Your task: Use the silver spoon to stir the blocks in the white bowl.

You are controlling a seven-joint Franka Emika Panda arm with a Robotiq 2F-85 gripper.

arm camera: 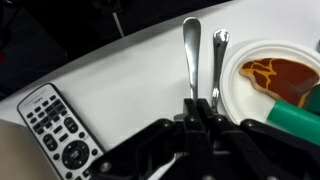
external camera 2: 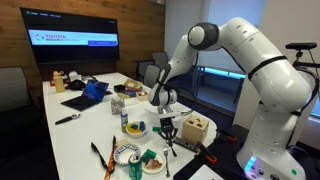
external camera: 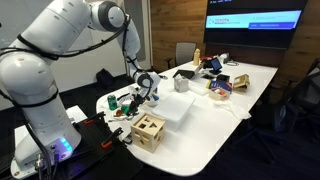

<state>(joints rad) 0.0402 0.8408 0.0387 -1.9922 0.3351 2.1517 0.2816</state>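
I will next lower the silver spoon (arm camera: 191, 55) to the tabletop (arm camera: 170, 85) between the remote control and the narrower silver piece and let go of it, because that patch of the tabletop is clear.
In the wrist view my gripper (arm camera: 203, 100) is shut on the silver spoon (arm camera: 191, 55), whose handle sticks out ahead over the white table. A second, narrower silver strip (arm camera: 219, 65) runs beside it. I cannot tell if it is part of the same utensil. The white plate (arm camera: 236, 88) lies just right of the spoon and is cut off by the frame edge. It holds an orange-brown block (arm camera: 280, 74) and a green block (arm camera: 300, 112). The gripper hangs low over the table in both exterior views (external camera: 147, 90) (external camera 2: 170, 142).
A grey remote control (arm camera: 55, 128) lies left of the gripper. A wooden cut-out box (external camera: 148, 130) (external camera 2: 193, 128) and a white rectangular box (external camera: 175, 106) stand close by. Small dishes with coloured bits (external camera 2: 135, 128) (external camera 2: 150, 160) sit near the table's edge. Clutter and a laptop (external camera 2: 85, 95) lie farther along.
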